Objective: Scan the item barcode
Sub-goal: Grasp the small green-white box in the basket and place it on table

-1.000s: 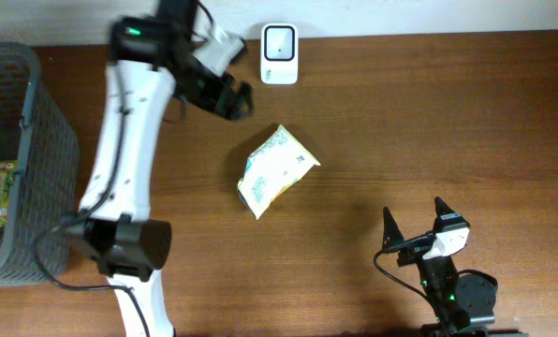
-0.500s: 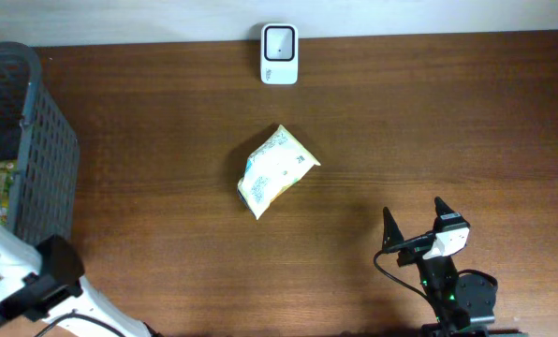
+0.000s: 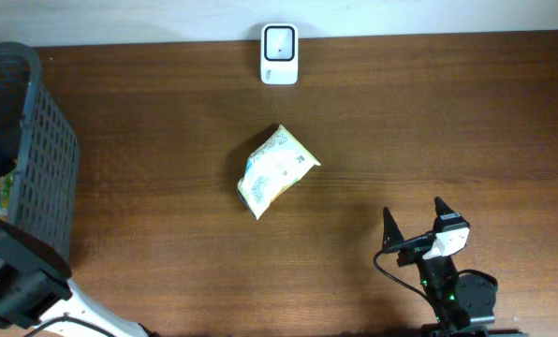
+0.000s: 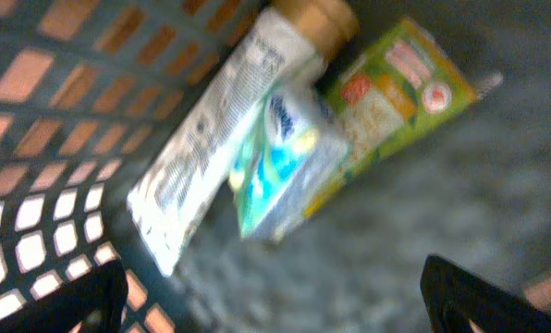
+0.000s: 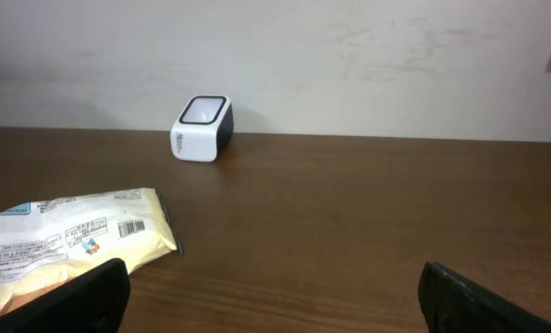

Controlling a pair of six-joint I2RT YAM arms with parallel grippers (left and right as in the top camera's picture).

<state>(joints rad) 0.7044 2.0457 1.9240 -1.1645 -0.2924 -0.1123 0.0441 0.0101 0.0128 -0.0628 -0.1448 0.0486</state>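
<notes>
The blue-and-white pack (image 4: 290, 159) lies uncovered and overlaps the green packet, so my left gripper will lower its open fingers deeper into the basket around the pack and close.
The item is a pale yellow snack packet (image 3: 276, 170) lying flat mid-table; in the right wrist view the packet (image 5: 63, 236) shows a small barcode (image 5: 132, 228) on its upper face. The white scanner (image 3: 279, 54) with a dark window stands at the table's back edge, also seen as the scanner (image 5: 202, 129) against the wall. My right gripper (image 3: 415, 213) rests open at the front right, well short of the packet, nothing between its fingers (image 5: 81, 296). My left gripper (image 4: 275, 305) is open inside the basket, above the packets lying there, holding nothing.
A dark grey mesh basket (image 3: 45, 159) stands at the left edge. Inside it lie a white tube-like pack (image 4: 202, 157), a blue-and-white pack (image 4: 280, 157) and a green packet (image 4: 396, 92). The left arm's lower part (image 3: 17, 281) is at the front left corner.
The left arm has swung from beside the scanner at the back over to the left and down into the basket. The packet, scanner and right arm have not moved.
</notes>
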